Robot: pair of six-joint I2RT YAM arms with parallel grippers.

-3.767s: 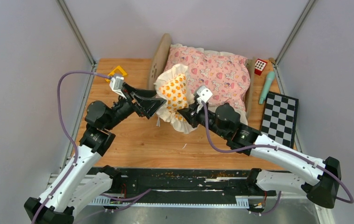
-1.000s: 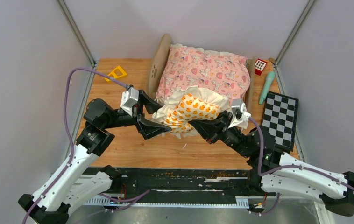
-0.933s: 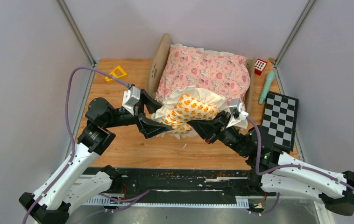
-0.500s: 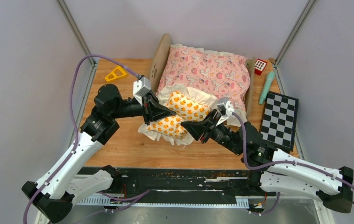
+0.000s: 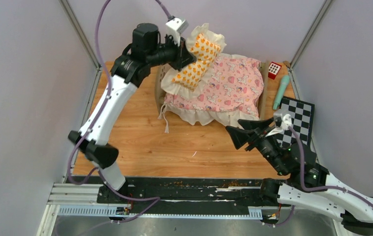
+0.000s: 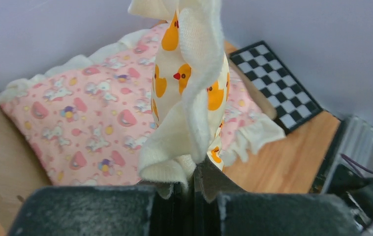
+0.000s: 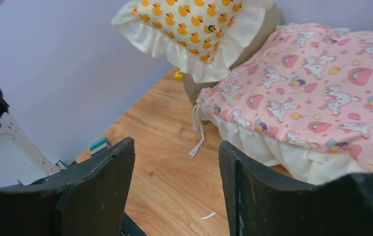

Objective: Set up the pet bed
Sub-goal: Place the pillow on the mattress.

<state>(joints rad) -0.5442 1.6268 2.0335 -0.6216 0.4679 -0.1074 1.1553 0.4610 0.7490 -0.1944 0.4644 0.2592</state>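
Observation:
I will next move the pillow above the quilt [image 5: 226,83] toward the headboard with my left gripper and lower the pillow onto the quilt beside the headboard.
The pet bed [image 5: 159,87] stands at the back of the table, its pink unicorn quilt [image 5: 226,83] spread over it and the rounded headboard at its left end. My left gripper [image 5: 189,56] is shut on the cream frill of the orange duck-print pillow [image 5: 197,60] and holds it in the air above the headboard end. In the left wrist view the pillow [image 6: 194,88] hangs from the gripper [image 6: 193,179] over the quilt [image 6: 91,123]. My right gripper [image 5: 236,133] stands open and empty off the bed's front right corner. From there it looks toward the quilt [image 7: 322,88] and pillow [image 7: 199,24].
A checkerboard [image 5: 295,125], a teal tool [image 5: 281,92] and a red block [image 5: 274,70] lie right of the bed. A white tie string [image 5: 165,120] trails from the bed onto the wood. A small blue-green block [image 7: 98,145] sits at the table's left edge.
The right gripper has let go of the pillow, opened and drawn back to the front right. The left arm has lifted the pillow up and back over the headboard end.

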